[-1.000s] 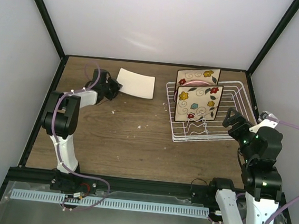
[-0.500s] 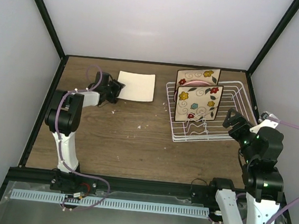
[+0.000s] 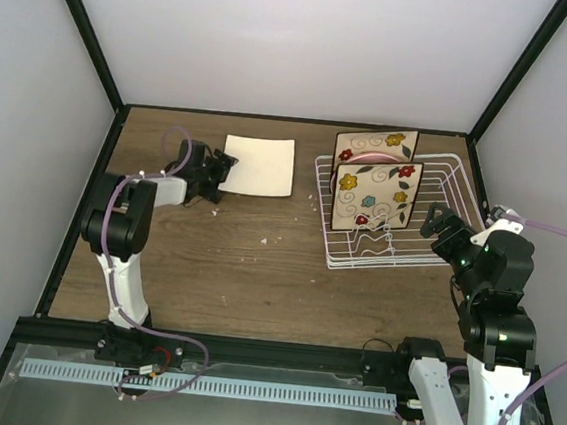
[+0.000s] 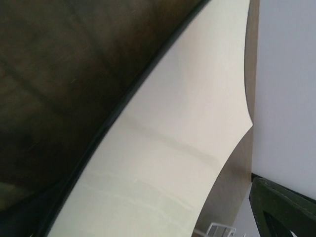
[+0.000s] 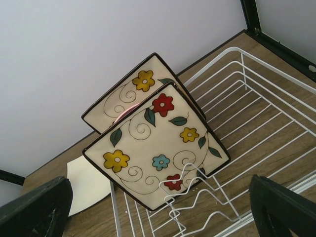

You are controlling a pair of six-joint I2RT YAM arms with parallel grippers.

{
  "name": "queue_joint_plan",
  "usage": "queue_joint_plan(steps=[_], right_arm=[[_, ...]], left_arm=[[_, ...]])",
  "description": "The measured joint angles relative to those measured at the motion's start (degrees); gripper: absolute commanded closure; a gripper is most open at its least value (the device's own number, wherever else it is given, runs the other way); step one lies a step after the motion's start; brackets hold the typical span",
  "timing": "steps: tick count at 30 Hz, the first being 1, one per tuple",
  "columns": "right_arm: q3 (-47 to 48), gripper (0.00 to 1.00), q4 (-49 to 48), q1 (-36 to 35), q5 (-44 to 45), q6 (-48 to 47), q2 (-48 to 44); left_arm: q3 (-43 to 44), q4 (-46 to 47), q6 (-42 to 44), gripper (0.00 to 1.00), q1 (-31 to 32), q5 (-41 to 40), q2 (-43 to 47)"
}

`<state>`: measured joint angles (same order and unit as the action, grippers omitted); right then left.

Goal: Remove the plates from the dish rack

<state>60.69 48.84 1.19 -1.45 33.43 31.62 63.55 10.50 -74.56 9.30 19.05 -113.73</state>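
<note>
My left gripper crosses to the right in the top view next, onto the front flowered plate's nearer side edge [image 3: 337, 177], since that plate still stands in the rack [image 3: 455, 177].
A plain cream plate [image 3: 259, 165] lies flat on the table at the back left and fills the left wrist view [image 4: 173, 148]. My left gripper [image 3: 218, 174] sits at its left edge, open; one finger [image 4: 284, 207] shows far right. The white wire dish rack [image 3: 455, 177] stands at the right. Two square flowered plates [image 3: 376, 194] [image 3: 376, 142] stand upright in it with a pink plate [image 3: 374, 158] between them. My right gripper [image 3: 441, 226] hovers open at the rack's right side, facing the front flowered plate [image 5: 158, 153], with nothing between its fingers.
Small crumbs [image 3: 266, 239] are scattered on the wooden table between the plain plate and the rack. A black frame post [image 3: 502, 83] and white walls close in behind the rack. The rack's wavy dividers [image 5: 197, 197] rise in front of the flowered plates.
My left gripper has opened and let go of the plain plate, which now lies squarer and flat. The right gripper has shifted slightly toward the rack.
</note>
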Motion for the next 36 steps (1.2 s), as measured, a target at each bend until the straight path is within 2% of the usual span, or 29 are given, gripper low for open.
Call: queue_joint_plan(steps=[11,16,18,21,25,27,30,36], right_arm=[[-0.02,0.00,-0.02,0.00,-0.02,-1.36,-0.98],[-0.22,0.00,-0.28,0.00,0.00,-1.95,-1.51],[-0.50,0.00,-0.57,0.00,0.00,-2.38,-1.55],[-1.40,0.00,-1.38,0.00,-0.02,-2.78,-1.70],[-3.28,0.00,-2.91,0.00,-0.70,-2.78,-1.62],[-3.54,0.00,-3.23,0.00,-1.31,-2.80,-1.16],[-3.54,0.00,-4.39,0.00,-1.73,-2.84,-0.52],[-3.52,0.00,-4.28,0.00,-1.75,-2.93,-1.03]], left_arm=[[-11.67,-9.42,3.28,0.00,-2.71,-1.03,12.66],[-11.78,-14.64,12.28,0.00,-6.01,-2.08,16.52],[-8.94,-14.40,17.73,0.00,-5.86,0.02,17.31],[0.92,-10.29,27.12,0.00,-3.80,7.50,16.63],[19.28,-4.48,42.58,0.12,1.51,18.47,13.40],[23.98,-2.64,48.30,0.19,3.89,22.16,12.31],[28.57,-1.49,55.41,0.25,7.39,26.27,9.62],[33.16,-6.29,67.67,0.26,13.31,28.57,1.38]])
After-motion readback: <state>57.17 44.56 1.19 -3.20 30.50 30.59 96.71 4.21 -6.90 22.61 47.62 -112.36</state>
